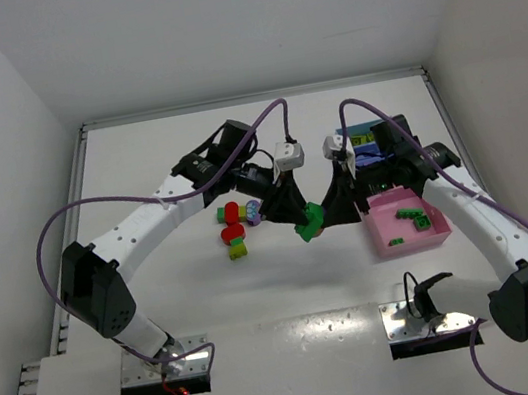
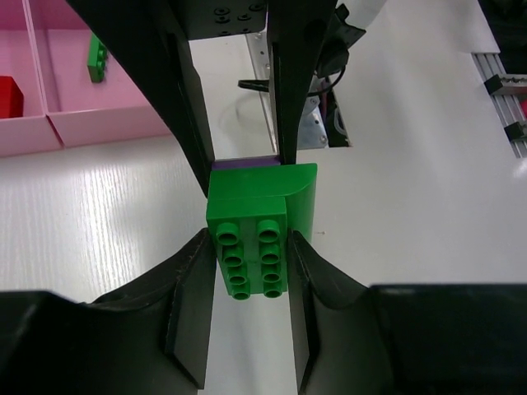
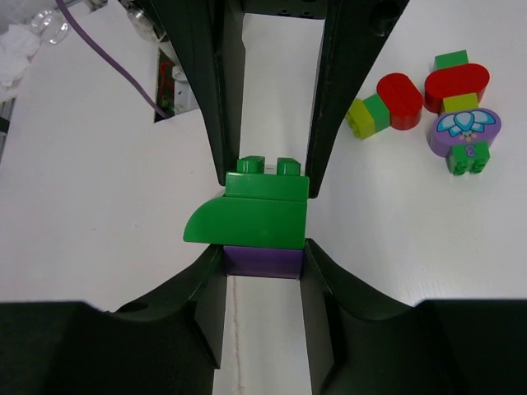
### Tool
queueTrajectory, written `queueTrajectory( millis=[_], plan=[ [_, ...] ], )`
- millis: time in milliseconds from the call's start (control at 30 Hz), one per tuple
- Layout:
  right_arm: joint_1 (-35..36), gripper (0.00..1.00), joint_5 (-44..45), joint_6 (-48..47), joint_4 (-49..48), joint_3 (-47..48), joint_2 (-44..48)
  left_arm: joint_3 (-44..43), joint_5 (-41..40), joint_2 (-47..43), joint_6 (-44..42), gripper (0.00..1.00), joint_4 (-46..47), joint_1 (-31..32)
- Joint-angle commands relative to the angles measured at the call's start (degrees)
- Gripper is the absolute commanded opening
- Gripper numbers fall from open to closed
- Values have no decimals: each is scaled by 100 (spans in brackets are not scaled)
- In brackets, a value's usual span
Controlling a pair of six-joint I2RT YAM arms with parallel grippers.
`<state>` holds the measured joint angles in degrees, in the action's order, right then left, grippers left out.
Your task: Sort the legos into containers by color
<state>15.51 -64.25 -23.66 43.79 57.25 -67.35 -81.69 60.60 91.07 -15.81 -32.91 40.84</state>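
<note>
The robot's right gripper will next pull the purple brick (image 3: 263,263) away from the left gripper, and then it will move the brick outward and down into the blue container.
A small stack of legos hangs above the table between both grippers: a green studded brick (image 2: 249,247), a green curved brick (image 3: 251,218) and a purple brick (image 3: 263,263). My left gripper (image 2: 249,271) is shut on the green studded brick. My right gripper (image 3: 263,267) is shut on the purple brick at the other end. In the top view the stack (image 1: 309,220) sits mid-table, the left gripper (image 1: 298,218) coming from the left and the right gripper (image 1: 328,213) from the right. A pink container (image 1: 389,239) on the right holds green bricks (image 1: 411,217).
Loose legos lie left of the stack: red ones (image 1: 230,213), a yellow-green one (image 1: 239,250) and a purple round piece (image 3: 464,132). A blue container (image 1: 360,136) stands behind the right arm. Another pink tray (image 2: 16,136) holds a red brick (image 2: 8,95).
</note>
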Motion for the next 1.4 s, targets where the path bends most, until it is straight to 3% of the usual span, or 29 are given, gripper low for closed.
queueTrajectory(
  millis=[0,233,567,700,733,867,1033,1367],
  plan=[
    [-30,0,17,-507,129,67,99,-31,128,-159,-185,0,179,-76],
    [-30,0,456,-1166,683,-328,425,-84,233,-282,-124,0,179,-804],
    [-276,0,729,-1265,772,-540,530,-84,347,-335,-71,0,126,-1113],
    [-513,0,1334,-177,-96,-654,477,170,190,-502,51,0,389,-1245],
    [-514,0,1545,452,-342,-715,477,284,102,-581,217,0,582,-1332],
    [-803,0,3080,1677,-1607,-777,477,995,-399,-1090,903,0,1479,-1605],
    [-1111,0,5014,2418,-2067,-672,119,1366,-1163,-1459,1396,0,1935,-1930],
    [-1717,0,5467,3007,-2761,101,-1323,1481,-1164,-1381,1634,0,2201,-2054]
  ],
)
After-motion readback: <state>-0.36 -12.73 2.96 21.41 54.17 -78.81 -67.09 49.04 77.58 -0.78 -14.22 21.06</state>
